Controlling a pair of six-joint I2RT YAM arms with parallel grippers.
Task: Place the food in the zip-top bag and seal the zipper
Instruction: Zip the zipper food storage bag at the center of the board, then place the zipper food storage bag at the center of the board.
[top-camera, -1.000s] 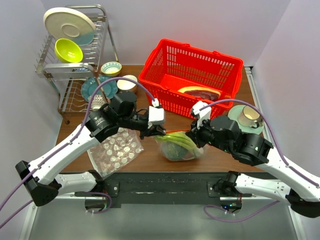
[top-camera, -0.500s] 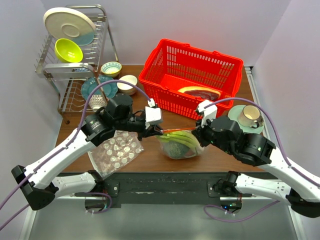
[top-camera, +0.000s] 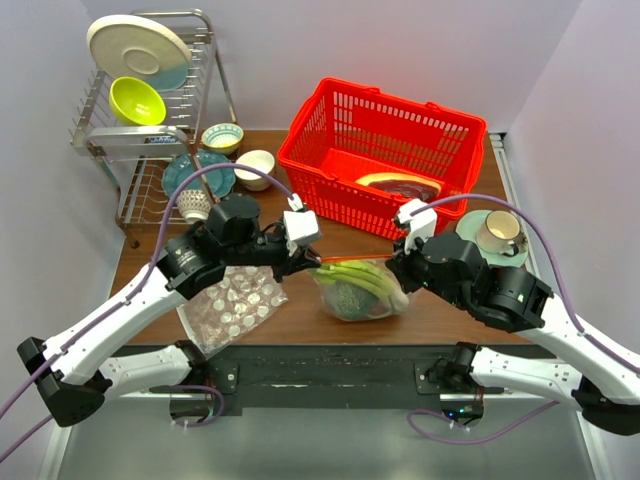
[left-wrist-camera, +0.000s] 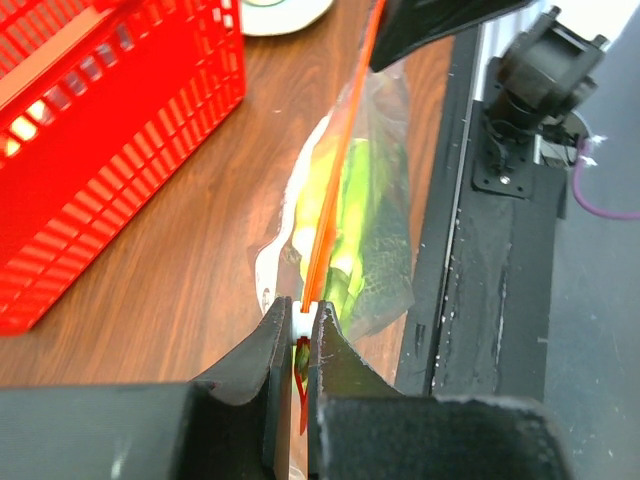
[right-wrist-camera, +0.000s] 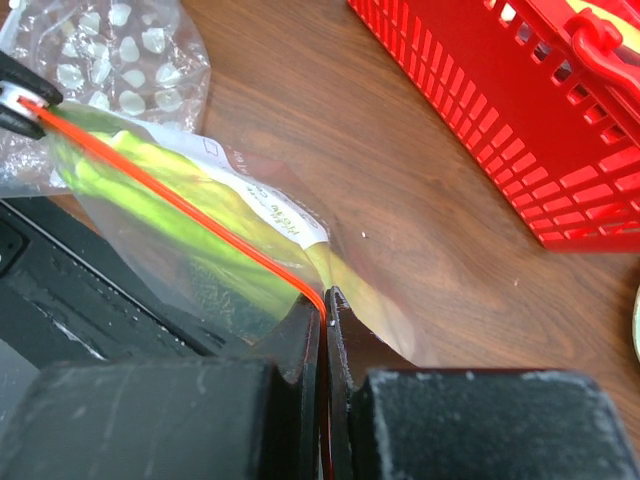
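Next, my left gripper carries the white slider (left-wrist-camera: 303, 322) outward to the red basket's near side (left-wrist-camera: 125, 175) and releases it there, as that upright side would prop the bag.
The zip-top bag (top-camera: 362, 292) lies on the table's near middle and holds the bright green stalks (top-camera: 368, 280) and the dark green ball (top-camera: 345, 300). Its orange-red zipper (top-camera: 356, 259) is stretched taut between my two grippers. My left gripper (top-camera: 314, 262) is shut on the white slider (left-wrist-camera: 303, 322) at the zipper's left end (left-wrist-camera: 335, 170). My right gripper (top-camera: 397, 262) is shut on the zipper's right end (right-wrist-camera: 322, 300). The stalks (left-wrist-camera: 345, 215) and ball (left-wrist-camera: 385, 290) show through the plastic. The red-brown slab (top-camera: 400, 185) lies in the red basket (top-camera: 330, 150).
A clear bag printed with white dots (top-camera: 228, 305) lies left of the zip-top bag. A dish rack (top-camera: 150, 140) with plates and bowls stands at the back left. A cup on a saucer (top-camera: 495, 235) sits at the right. The black table edge (top-camera: 330, 360) is close in front.
My left gripper has moved left with the slider, away from the right gripper. The orange-red strip between them has lengthened and drawn straight. The right gripper has shifted slightly right.
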